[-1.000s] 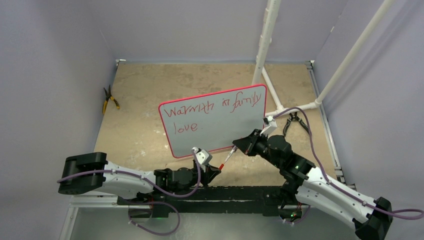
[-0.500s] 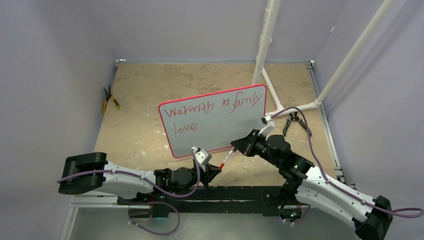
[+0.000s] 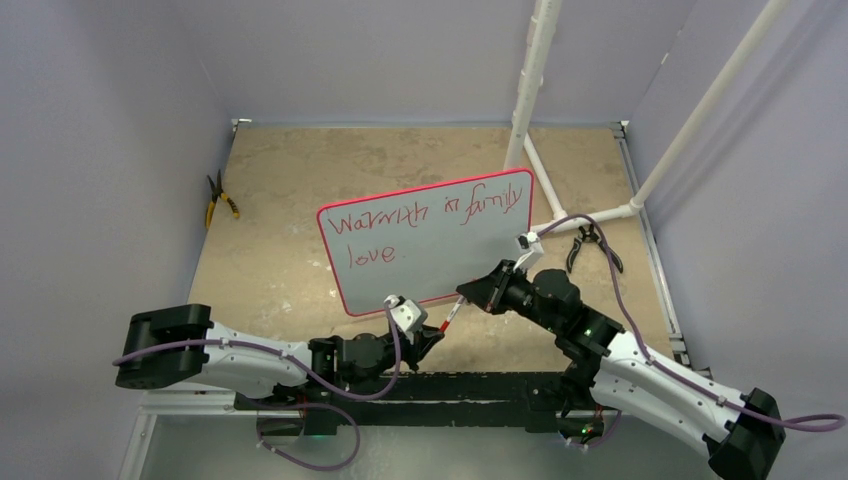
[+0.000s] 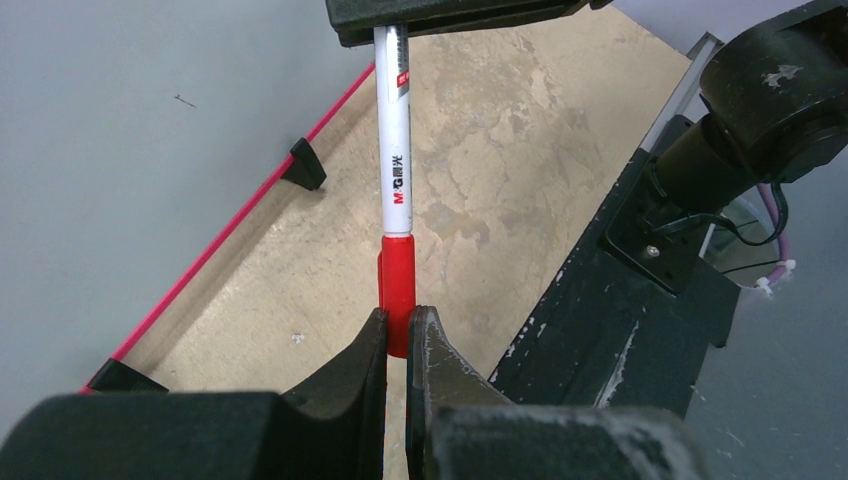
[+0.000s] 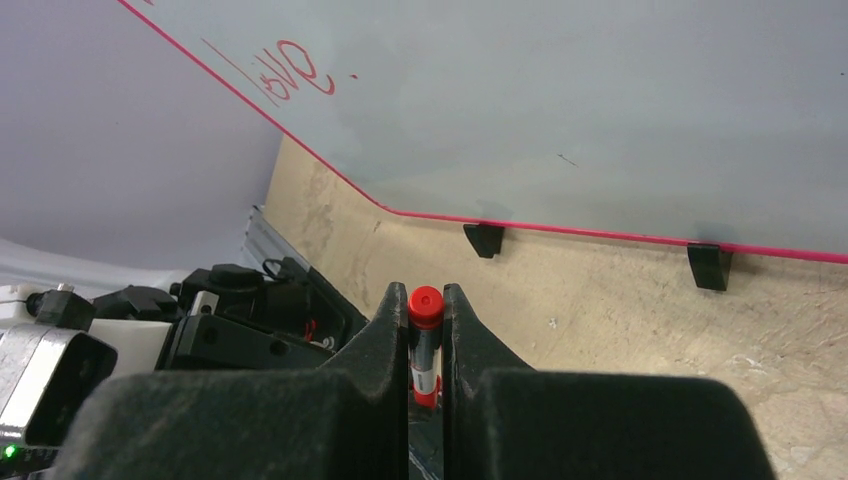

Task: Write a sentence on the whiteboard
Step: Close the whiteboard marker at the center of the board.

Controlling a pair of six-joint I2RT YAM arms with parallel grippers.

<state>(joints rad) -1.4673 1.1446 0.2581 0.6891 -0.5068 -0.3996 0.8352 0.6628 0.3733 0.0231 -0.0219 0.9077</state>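
I will next lower the marker with my right gripper to the bare tabletop before the whiteboard's lower edge (image 3: 466, 325) (image 5: 668, 354) and let go of it. That spot is below my gripper.
The whiteboard (image 3: 440, 250) stands tilted on its two black feet mid-table, red rim all round. The sentence (image 3: 425, 215) on it reads "Warmth in family" with "love." below; "love." also shows in the right wrist view (image 5: 285, 75). A white marker (image 3: 452, 312) with a red cap (image 4: 396, 290) stretches between both grippers in front of the board's lower edge. My right gripper (image 3: 470, 292) is shut on the marker's barrel (image 5: 426, 305). My left gripper (image 4: 396, 325) is shut on the red cap end.
Yellow-handled pliers (image 3: 220, 200) lie at the far left of the table. Black pliers (image 3: 590, 245) lie right of the board. A white pipe frame (image 3: 530, 80) rises at the back right. A black mounting rail (image 3: 480, 385) runs along the near edge.
My right gripper has shifted slightly left with the marker, toward the left gripper. The left gripper has edged up to the cap end. The board has not moved.
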